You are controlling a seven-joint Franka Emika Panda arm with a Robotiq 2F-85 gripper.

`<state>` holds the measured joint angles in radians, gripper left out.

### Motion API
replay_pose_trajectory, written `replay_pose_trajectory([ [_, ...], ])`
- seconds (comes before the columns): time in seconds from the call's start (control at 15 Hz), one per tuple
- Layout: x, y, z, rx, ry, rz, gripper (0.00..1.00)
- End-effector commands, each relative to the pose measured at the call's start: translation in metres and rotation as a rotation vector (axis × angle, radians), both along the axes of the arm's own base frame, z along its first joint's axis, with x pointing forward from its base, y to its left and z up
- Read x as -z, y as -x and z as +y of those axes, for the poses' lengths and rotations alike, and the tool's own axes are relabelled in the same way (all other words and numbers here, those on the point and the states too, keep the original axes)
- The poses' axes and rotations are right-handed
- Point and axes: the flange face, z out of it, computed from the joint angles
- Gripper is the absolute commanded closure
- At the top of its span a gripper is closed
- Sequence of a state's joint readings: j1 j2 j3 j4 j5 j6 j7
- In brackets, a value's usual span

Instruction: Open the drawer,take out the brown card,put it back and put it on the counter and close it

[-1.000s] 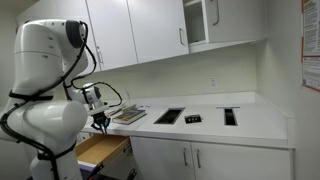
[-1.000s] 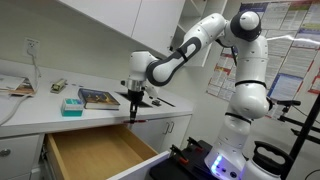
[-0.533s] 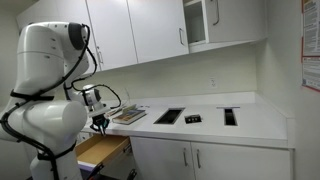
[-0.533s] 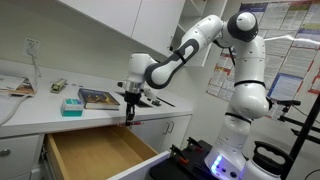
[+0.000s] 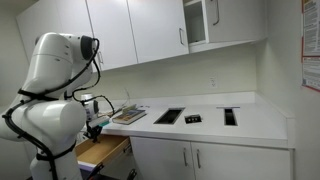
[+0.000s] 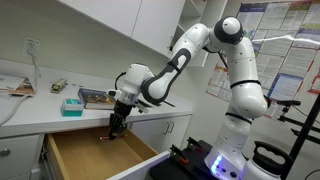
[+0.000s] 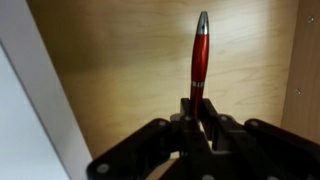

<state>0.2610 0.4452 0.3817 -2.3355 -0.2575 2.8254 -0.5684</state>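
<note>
The gripper comes down into the open drawer (image 6: pixel 95 155) next, away from the counter edge. Bare space for the red pen (image 7: pixel 200 58) lies there, toward the middle of the drawer's wooden bottom.
The drawer (image 6: pixel 95 155) stands pulled open below the counter (image 6: pixel 35 112), its light wooden inside bare; it also shows in an exterior view (image 5: pixel 102 150). My gripper (image 6: pixel 113 127) hangs low over the open drawer, near its back edge. In the wrist view my gripper (image 7: pixel 198 108) is shut on a red pen (image 7: pixel 200 58) with a silver tip, held over the wooden drawer floor (image 7: pixel 120 70). No brown card shows in any view.
A thick book and a teal box (image 6: pixel 71 105) lie on the counter (image 5: pixel 260 125) behind the drawer. Two dark rectangular openings (image 5: pixel 168 116) sit further along. White cabinet doors (image 5: pixel 190 160) stand below, wall cabinets above.
My gripper has moved down from counter height and in over the open drawer, with the arm bending lower. The drawer has stayed open.
</note>
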Motion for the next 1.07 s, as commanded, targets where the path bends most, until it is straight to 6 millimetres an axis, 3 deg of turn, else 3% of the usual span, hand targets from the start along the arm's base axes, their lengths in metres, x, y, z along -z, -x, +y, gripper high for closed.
replay_pose_trajectory([
  [0.0,0.028,0.015,0.019,-0.098,-0.034,0.009,0.95],
  [0.2,0.046,0.024,0.028,-0.108,0.029,0.019,0.95],
  [0.8,0.084,0.020,0.052,-0.109,0.080,-0.005,0.97],
  [0.87,0.085,0.021,0.054,-0.112,0.085,0.002,0.61],
  [1.0,0.079,0.022,0.056,-0.125,0.085,0.000,0.53],
])
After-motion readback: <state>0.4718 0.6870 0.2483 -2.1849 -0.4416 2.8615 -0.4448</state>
